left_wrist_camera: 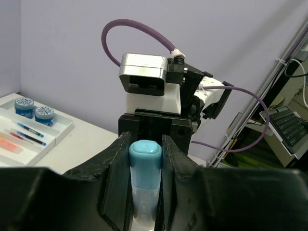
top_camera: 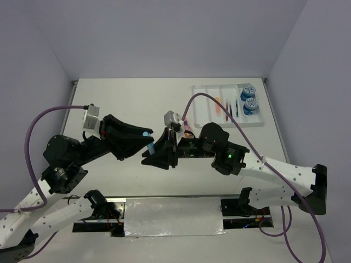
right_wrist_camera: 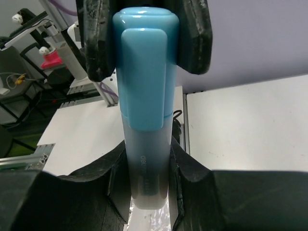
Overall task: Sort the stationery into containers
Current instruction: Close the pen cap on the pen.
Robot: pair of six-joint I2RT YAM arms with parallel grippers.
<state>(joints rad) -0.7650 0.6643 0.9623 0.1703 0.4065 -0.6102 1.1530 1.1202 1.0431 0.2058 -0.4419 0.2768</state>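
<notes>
My right gripper will swing outward next, turn down and let go at the tray slot with the orange marker (top_camera: pixel 218 106), which is outward and below, because that slot is for this kind.
A light-blue marker (top_camera: pixel 146 133) hangs above the table between both grippers. My left gripper (top_camera: pixel 146 138) is shut on its cap end; in the left wrist view the cap (left_wrist_camera: pixel 145 159) sits tight between the jaws of the left gripper (left_wrist_camera: pixel 145 144). My right gripper (top_camera: pixel 158 150) is shut on the translucent body (right_wrist_camera: pixel 147 159), which both jaws of the right gripper (right_wrist_camera: pixel 147 166) touch. The white divided tray (top_camera: pixel 204 107) lies at the back right. It holds two blue jars (top_camera: pixel 249 96), thin pens (top_camera: pixel 236 107) and an orange marker (top_camera: pixel 218 106).
A pink item (top_camera: pixel 187 127) lies on the table just behind my right wrist camera. The tray also shows in the left wrist view (left_wrist_camera: pixel 60 130), with the jars (left_wrist_camera: pixel 33 108) and pens (left_wrist_camera: pixel 31 132). Purple cables arc over both arms.
</notes>
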